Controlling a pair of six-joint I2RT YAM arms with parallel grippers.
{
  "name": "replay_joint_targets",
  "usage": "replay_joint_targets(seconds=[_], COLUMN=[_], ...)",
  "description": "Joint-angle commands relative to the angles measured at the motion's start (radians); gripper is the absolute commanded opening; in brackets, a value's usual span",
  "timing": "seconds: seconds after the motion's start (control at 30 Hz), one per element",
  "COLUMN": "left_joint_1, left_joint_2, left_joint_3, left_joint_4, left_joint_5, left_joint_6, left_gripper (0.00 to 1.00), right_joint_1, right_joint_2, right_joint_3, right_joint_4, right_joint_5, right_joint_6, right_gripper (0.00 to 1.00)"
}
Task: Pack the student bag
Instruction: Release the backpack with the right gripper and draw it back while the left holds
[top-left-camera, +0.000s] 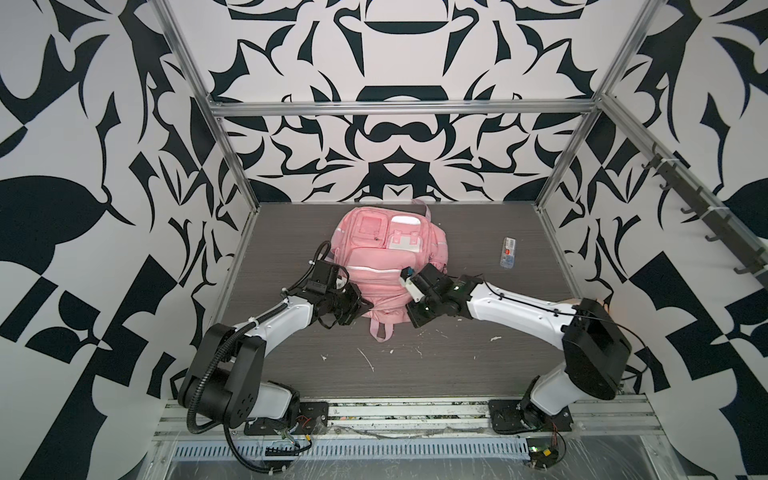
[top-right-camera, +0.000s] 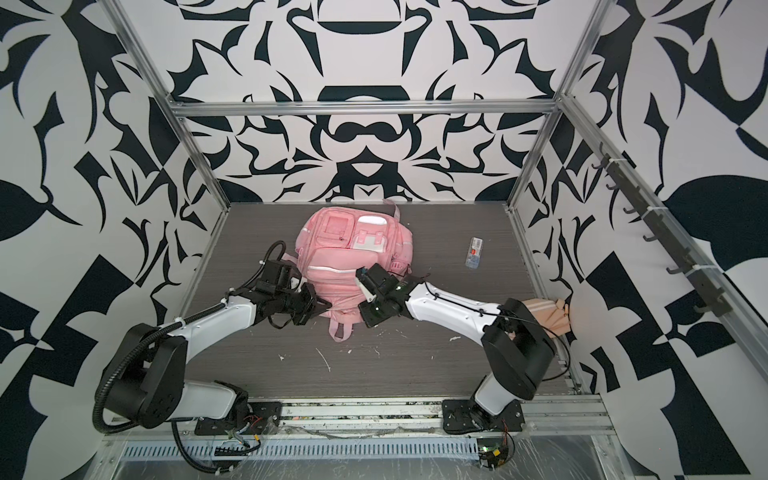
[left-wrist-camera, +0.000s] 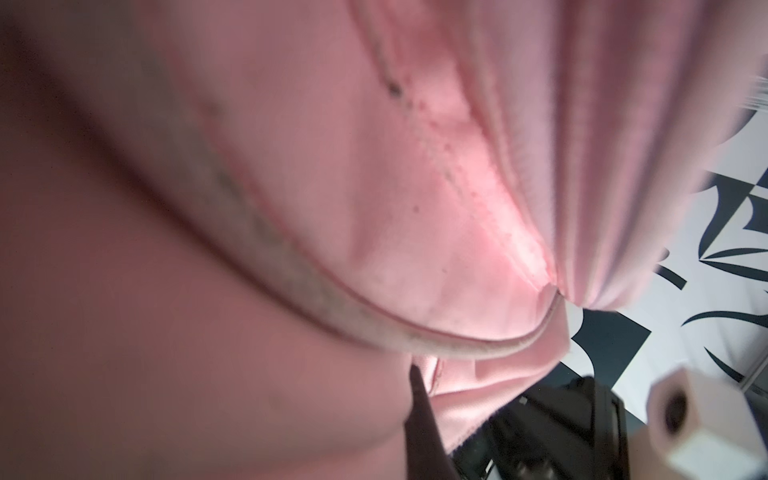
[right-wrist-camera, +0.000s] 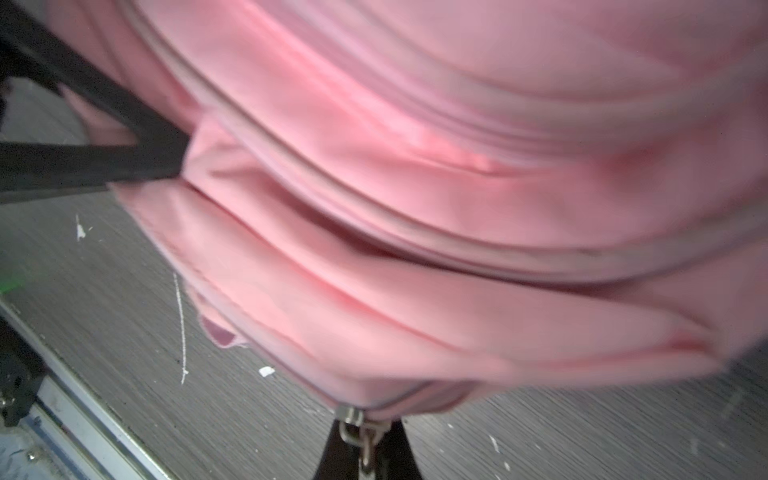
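Observation:
I will next move the zip pull outward with my right gripper and release it there, as the bag's side facing the packet (top-left-camera: 442, 257) is outward of my gripper.
The student bag (top-left-camera: 386, 257) (top-right-camera: 353, 253), a pink backpack, lies flat in the middle of the table in both top views, its top loop toward the near edge. My left gripper (top-left-camera: 369, 306) (top-right-camera: 328, 306) is shut on a fold of fabric at the bag's near left corner. Pink cloth fills the left wrist view, where only one dark finger (left-wrist-camera: 424, 419) shows. My right gripper (top-left-camera: 408, 316) (top-right-camera: 361, 318) is shut on the metal zip pull (right-wrist-camera: 363, 432) at the bag's near right corner. The left gripper's fingers (right-wrist-camera: 124, 153) also show in the right wrist view, pinching the bag (right-wrist-camera: 415, 166).
A small clear packet with a red label (top-left-camera: 509, 251) (top-right-camera: 476, 252) lies on the table right of the bag. A beige-peach pouch (top-right-camera: 544, 311) sits at the right edge behind the right arm. White flecks dot the near tabletop (top-left-camera: 370, 361). A hook rail (top-left-camera: 706, 216) runs along the right wall.

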Motion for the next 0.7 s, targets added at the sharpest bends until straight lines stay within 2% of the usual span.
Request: replay_joint_targets(seconds=[0.0,0.17,0.37,0.53,0.67], left_joint_1=[0.043,0.049,0.055,0.059,0.059], left_joint_2=[-0.022,-0.059,-0.103,-0.150,-0.173], left_joint_3=[0.023,0.016,0.008,0.007,-0.001], left_joint_4=[-0.078,-0.141,-0.184,-0.220,-0.250], left_joint_5=[-0.126,-0.174,-0.188,-0.194,-0.200], left_joint_6=[0.086,0.139,0.169,0.185,0.200], left_gripper=[0.00,0.00,0.00,0.00,0.00], right_joint_1=[-0.091,-0.228,-0.401,-0.470,-0.480], right_joint_2=[-0.056,-0.022,0.079,0.185,0.229], right_joint_3=[-0.008,0.025,0.098,0.191,0.240], right_joint_4=[-0.181,-0.215,-0.172,-0.149,-0.129], right_joint_5=[0.068,0.079,0.071,0.052,0.024], right_joint_6=[0.003,-0.059,-0.139,-0.179,-0.202], right_gripper=[0.00,0.00,0.00,0.00,0.00])
